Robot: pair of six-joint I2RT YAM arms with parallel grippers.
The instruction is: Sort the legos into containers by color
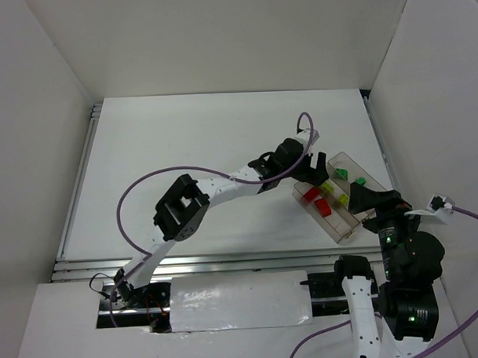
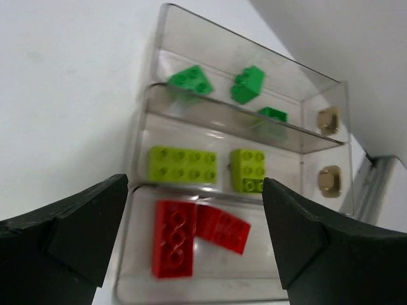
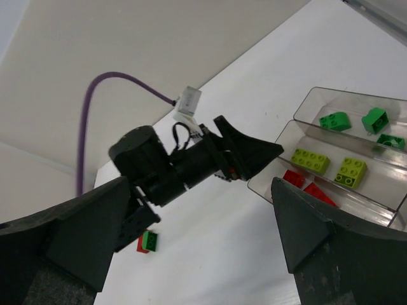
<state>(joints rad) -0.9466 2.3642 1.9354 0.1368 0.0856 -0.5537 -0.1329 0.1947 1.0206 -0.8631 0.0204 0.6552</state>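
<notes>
The red-and-green pair of legos is still outside the tray (image 1: 347, 232), so my open left gripper should go left in the top view next, then down around it.
The clear three-compartment tray (image 2: 144, 130) lies under my left gripper (image 2: 195, 190), which is open and empty above its near compartment. That compartment holds two red bricks (image 2: 173, 238). The middle one holds two yellow-green bricks (image 2: 182, 164), and the far one holds three dark green bricks (image 2: 189, 80). From above, the tray (image 1: 347, 232) sits at the right with my left gripper (image 1: 313, 170) at its far-left end. My right gripper (image 3: 200, 184) is open and empty, held high near the tray's right side (image 1: 359, 192). A red brick with a green brick (image 3: 147, 241) against it lies on the table.
The white table is boxed in by white walls on the left, back and right. The left arm (image 1: 223, 187) and its purple cable (image 1: 145, 186) cross the middle of the table. A metal rail (image 1: 187, 263) runs along the near edge.
</notes>
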